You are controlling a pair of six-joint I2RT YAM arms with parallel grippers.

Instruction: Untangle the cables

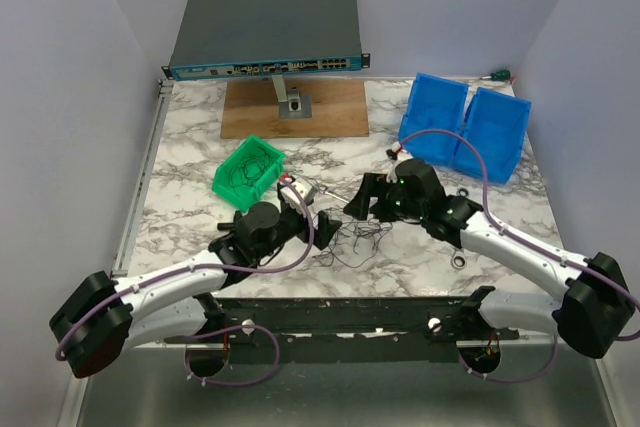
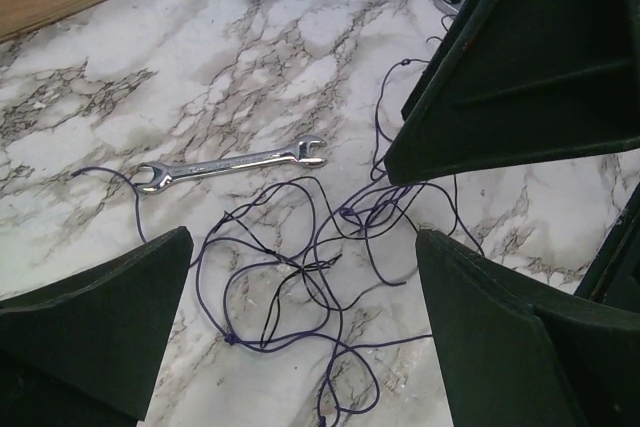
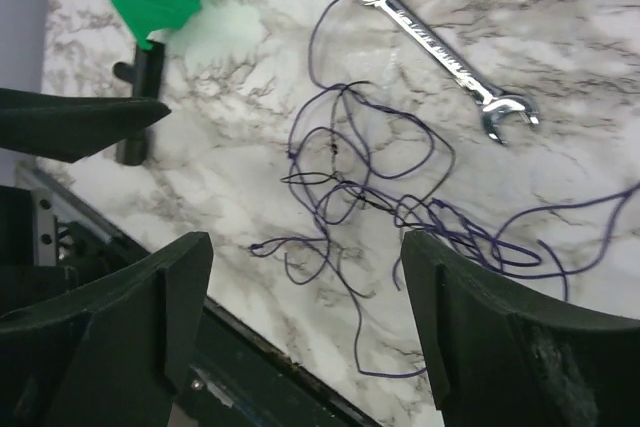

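Note:
My right gripper is about to go down and to the right in the top view, onto the purple cable's part outside the tangle point(image 3: 579, 206), where it runs out alone.
The cables point(image 1: 362, 239) are thin purple-blue and dark wires lying in a loose tangle on the marble table, near its front edge. From the left wrist, the cables point(image 2: 300, 277) spread between and beyond my left gripper point(image 2: 305, 239), which is open just above them and holds nothing. In the top view the left gripper point(image 1: 328, 227) sits at the tangle's left side. My right gripper point(image 1: 362, 199) hovers over its far side. It is open too, and the cables point(image 3: 370, 187) lie beneath and beyond the right gripper point(image 3: 305, 245) without being held. The right gripper's fingers point(image 2: 520, 67) fill the upper right of the left wrist view.
A silver wrench point(image 2: 230, 164) lies just beyond the tangle, and another wrench point(image 1: 460, 260) lies by the right arm. A green bin point(image 1: 248, 169) with dark wires stands at left, blue bins point(image 1: 465, 127) at back right, and a wooden board point(image 1: 295, 107) and network switch point(image 1: 265, 32) at the back.

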